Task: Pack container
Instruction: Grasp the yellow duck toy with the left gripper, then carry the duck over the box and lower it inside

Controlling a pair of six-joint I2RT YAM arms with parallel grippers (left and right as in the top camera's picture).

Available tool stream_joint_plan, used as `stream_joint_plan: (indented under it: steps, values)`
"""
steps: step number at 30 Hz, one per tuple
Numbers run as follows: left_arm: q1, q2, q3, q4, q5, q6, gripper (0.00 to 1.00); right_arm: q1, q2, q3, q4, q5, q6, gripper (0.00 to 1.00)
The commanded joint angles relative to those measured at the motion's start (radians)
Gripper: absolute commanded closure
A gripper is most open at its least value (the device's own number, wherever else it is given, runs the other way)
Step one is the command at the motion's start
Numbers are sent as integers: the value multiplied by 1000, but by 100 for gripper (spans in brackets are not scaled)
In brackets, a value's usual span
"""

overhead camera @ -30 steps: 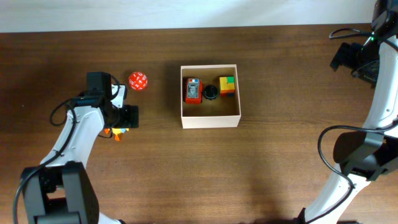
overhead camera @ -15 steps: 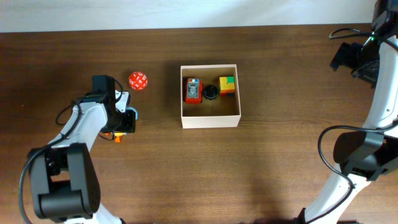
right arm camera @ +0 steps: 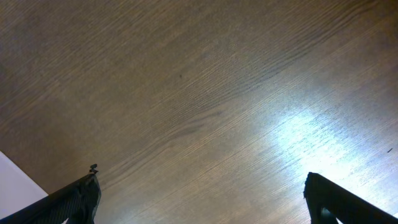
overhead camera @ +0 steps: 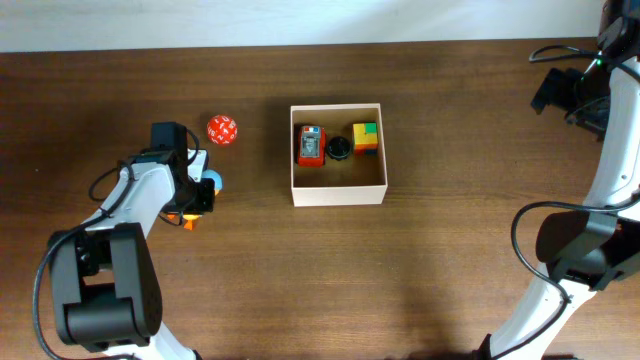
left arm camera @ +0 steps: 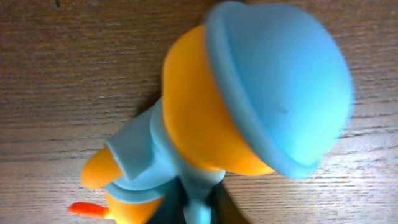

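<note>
The robot's left hand is about to carry the toy figure (overhead camera: 212, 183) up and to the right in the overhead view, over the near part of the container's bottom, and let it go where the space is empty.
The container (overhead camera: 337, 196), a square white-walled box with a tan floor, stands at the table's middle. In it lie a red toy truck (overhead camera: 311, 145), a black round piece (overhead camera: 339, 148) and a yellow-green block (overhead camera: 365, 137). Left of the container, my left gripper (overhead camera: 203, 190) is shut on a blue and orange toy figure (overhead camera: 212, 183) resting on the wood. The left wrist view is filled by this toy figure (left arm camera: 249, 106), blue cap on top, and the fingers are mostly hidden beneath it. My right gripper (right arm camera: 205, 199) hangs open over bare wood at the far right, holding nothing.
A red ball with white marks (overhead camera: 221, 129) lies on the table just above the left arm. An orange part of the toy (overhead camera: 188, 218) sticks out below the left gripper. The right arm (overhead camera: 600, 200) rises along the right edge.
The left gripper has shut on the blue and orange toy. Its wrist has shifted slightly, so the toy's blue cap now shows beside it. The right arm has not moved.
</note>
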Motion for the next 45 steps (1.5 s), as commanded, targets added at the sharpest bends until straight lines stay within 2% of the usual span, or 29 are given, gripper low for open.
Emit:
stream_joint_plan:
  steps: [1, 7, 16, 24, 30, 37, 42, 45]
  values:
    - [4, 24, 6, 0, -11, 1, 98, -1, -32, -3, 0, 13, 12, 1]
    - [2, 22, 64, -37, 13, -41, 98, -1, -32, -3, 0, 13, 12, 1]
    - [2, 21, 380, -262, 98, -44, 98, -1, -32, -3, 0, 13, 12, 1]
    - [-4, 21, 485, -325, 115, -42, 98, -1, -32, -3, 0, 13, 12, 1]
    - [-76, 15, 537, -341, 266, 126, 98, -2, -32, -3, 0, 13, 12, 1]
    - [-248, -16, 608, -351, 263, 303, 98, -2, -32, -3, 0, 13, 11, 1]
    - [-382, -18, 618, -346, 261, 497, 98, -2, -32, -3, 0, 13, 11, 1]
    - [-439, -18, 618, -337, 211, 560, 98, -2, -32, -3, 0, 13, 12, 1]
